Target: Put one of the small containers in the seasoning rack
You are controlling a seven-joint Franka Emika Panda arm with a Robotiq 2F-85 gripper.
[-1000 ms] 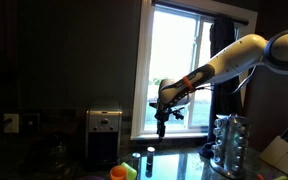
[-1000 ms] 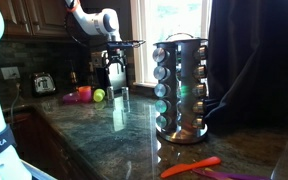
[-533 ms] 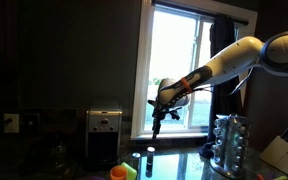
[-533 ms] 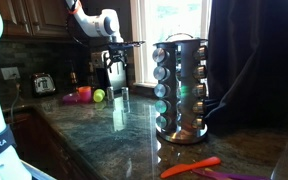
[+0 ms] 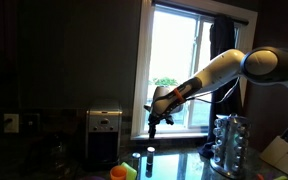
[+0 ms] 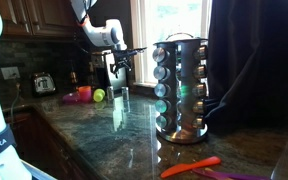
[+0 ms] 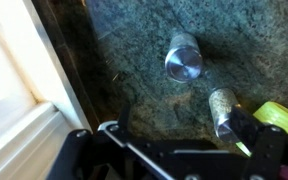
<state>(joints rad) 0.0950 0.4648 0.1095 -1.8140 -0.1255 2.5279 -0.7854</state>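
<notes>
The small container showing its pale round cap comes next, so my gripper will move across and down to it.
Two small containers stand on the dark granite counter below my gripper. In the wrist view one small container [image 7: 184, 58] shows its pale round cap, and the other [image 7: 223, 108] lies partly behind my right finger [image 7: 250, 128]. My gripper [image 7: 184, 132] is open and empty, hanging above them. In an exterior view the gripper [image 5: 154, 122] hovers over the two jars [image 5: 148, 150] near the window. The seasoning rack [image 6: 179, 88] is a tall shiny metal carousel of glass jars, standing apart from the gripper [image 6: 118, 68]; it also shows in an exterior view [image 5: 229, 145].
A silver-and-black appliance [image 5: 104, 134] stands beside the jars. An orange cup and a green cup [image 5: 122, 172] sit in front of it, and the green one's yellow-green edge shows in the wrist view [image 7: 280, 116]. The window sill [image 7: 24, 120] runs close by. A dark curtain [image 6: 249, 60] hangs behind the rack.
The arm has bent and the gripper has dropped a little lower and closer to the two jars. The jars and rack have not moved.
</notes>
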